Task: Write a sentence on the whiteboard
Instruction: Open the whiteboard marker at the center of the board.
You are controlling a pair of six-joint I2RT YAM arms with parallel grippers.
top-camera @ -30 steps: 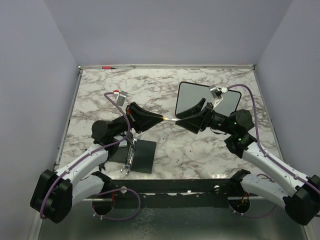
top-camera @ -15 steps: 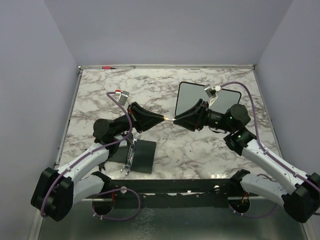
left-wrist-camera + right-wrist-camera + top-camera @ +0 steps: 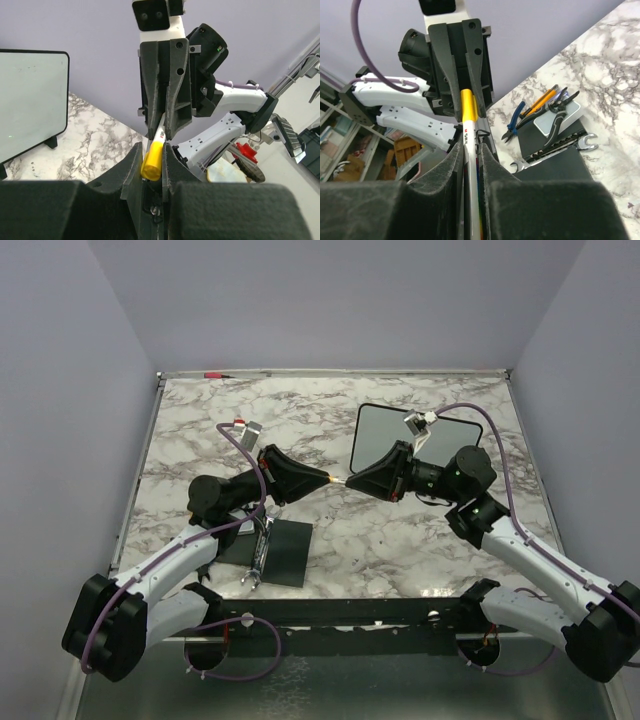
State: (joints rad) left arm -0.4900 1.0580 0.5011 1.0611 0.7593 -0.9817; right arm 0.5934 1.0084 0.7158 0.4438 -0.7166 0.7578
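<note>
Bare marble beside the black pad (image 3: 332,506) lies below. My left gripper will pull the yellow cap off the marker's body, then lower it and then let it go.
The whiteboard (image 3: 385,430) stands propped at the back right of the marble table, and its white face (image 3: 30,100) shows in the left wrist view. The sentence is not in view on it. Above mid-table a marker (image 3: 340,479) is held level between the two arms. My left gripper (image 3: 328,478) (image 3: 154,150) is shut on the marker's yellow cap (image 3: 152,160). My right gripper (image 3: 352,480) (image 3: 469,147) faces it tip to tip. Its fingers press both sides of the marker's white barrel (image 3: 468,137).
A flat black pad (image 3: 290,552) lies at the near left, with a wrench and other hand tools (image 3: 258,545) on it. In the right wrist view I see pliers (image 3: 560,107) there. A red-tipped item (image 3: 212,374) lies along the back edge. Grey walls enclose the table.
My right gripper has closed its jaws round the marker barrel. The left gripper has kept its hold on the cap and barely moved.
</note>
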